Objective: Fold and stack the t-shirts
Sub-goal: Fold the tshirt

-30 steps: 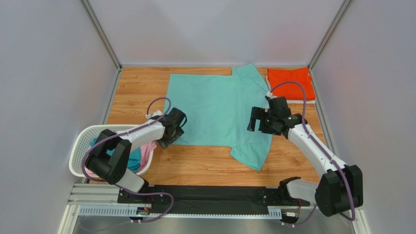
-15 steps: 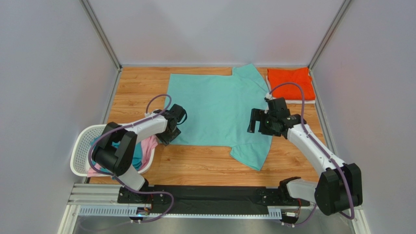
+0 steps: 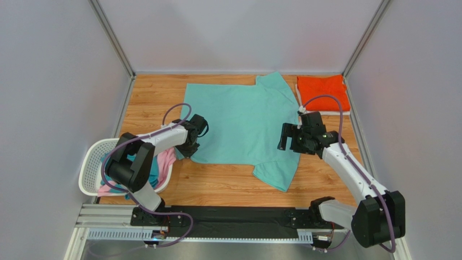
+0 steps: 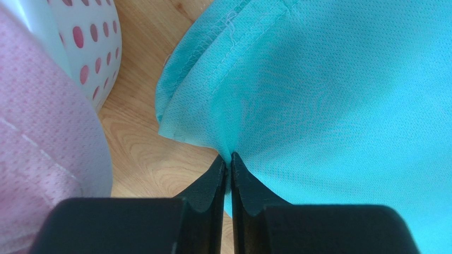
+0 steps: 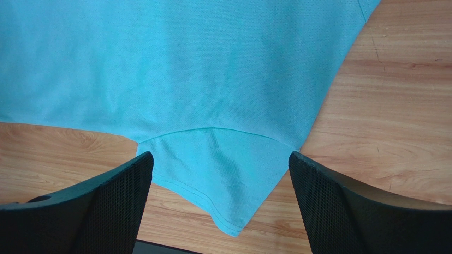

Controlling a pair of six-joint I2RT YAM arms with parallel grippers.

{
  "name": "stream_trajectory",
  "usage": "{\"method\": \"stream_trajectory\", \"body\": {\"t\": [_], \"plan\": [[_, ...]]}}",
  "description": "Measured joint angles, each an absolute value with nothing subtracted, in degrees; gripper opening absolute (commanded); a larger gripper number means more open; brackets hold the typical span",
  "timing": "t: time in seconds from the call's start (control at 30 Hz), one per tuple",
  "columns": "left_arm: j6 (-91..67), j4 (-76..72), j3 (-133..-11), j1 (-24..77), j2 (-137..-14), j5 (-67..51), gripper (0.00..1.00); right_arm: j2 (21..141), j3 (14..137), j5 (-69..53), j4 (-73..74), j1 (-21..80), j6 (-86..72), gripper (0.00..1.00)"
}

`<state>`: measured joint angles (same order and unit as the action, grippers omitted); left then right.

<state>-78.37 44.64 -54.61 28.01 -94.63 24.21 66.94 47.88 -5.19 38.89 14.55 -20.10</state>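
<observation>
The robot's right gripper will next move back and down onto the near sleeve's outer edge (image 3: pixel 281 188) (image 5: pixel 223 223) by its tip, because this sleeve sticks out past the shirt's body.
A mint-teal t-shirt (image 3: pixel 241 122) lies spread flat on the wooden table, one sleeve toward the front (image 3: pixel 275 173) and one at the back. My left gripper (image 3: pixel 188 146) is shut on the mint-teal t-shirt (image 4: pixel 329 95) at its near left hem corner; cloth is pinched between the black fingertips (image 4: pixel 218 174). My right gripper (image 3: pixel 287 138) hovers open over the shirt's right side, its sleeve (image 5: pixel 223 174) lying between the wide fingers (image 5: pixel 116 196). A folded orange t-shirt (image 3: pixel 322 92) rests at the back right on a white one.
A white plastic laundry basket (image 3: pixel 92 162) stands at the front left, holding pink (image 3: pixel 165 161) and darker teal-blue cloth; its perforated wall (image 4: pixel 90 47) and pink cloth (image 4: pixel 37 143) sit just left of my left gripper. Grey walls enclose the table.
My left gripper moved onto the shirt's near left corner and closed on it, tugging the shirt slightly left. My right gripper shifted a little to the right, staying open.
</observation>
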Motion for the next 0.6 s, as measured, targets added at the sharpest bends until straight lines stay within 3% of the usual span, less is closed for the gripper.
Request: {"method": "stream_trajectory", "body": {"t": [0.13, 0.3, 0.6], "plan": [[-78.1, 44.7, -54.6, 28.1, -94.6, 24.1, 0.07, 62.3, 46.0, -1.5, 41.8, 19.0, -21.5, 1.00], [-76.7, 45.3, -54.4, 28.7, -94.0, 22.8, 0.05, 56.5, 42.5, 3.8, 46.7, 32.5, -26.9, 1.00], [-74.2, 45.4, -52.0, 29.2, -88.4, 20.8, 0.02, 61.6, 37.3, 8.2, 51.6, 51.0, -38.8, 1.00]]}}
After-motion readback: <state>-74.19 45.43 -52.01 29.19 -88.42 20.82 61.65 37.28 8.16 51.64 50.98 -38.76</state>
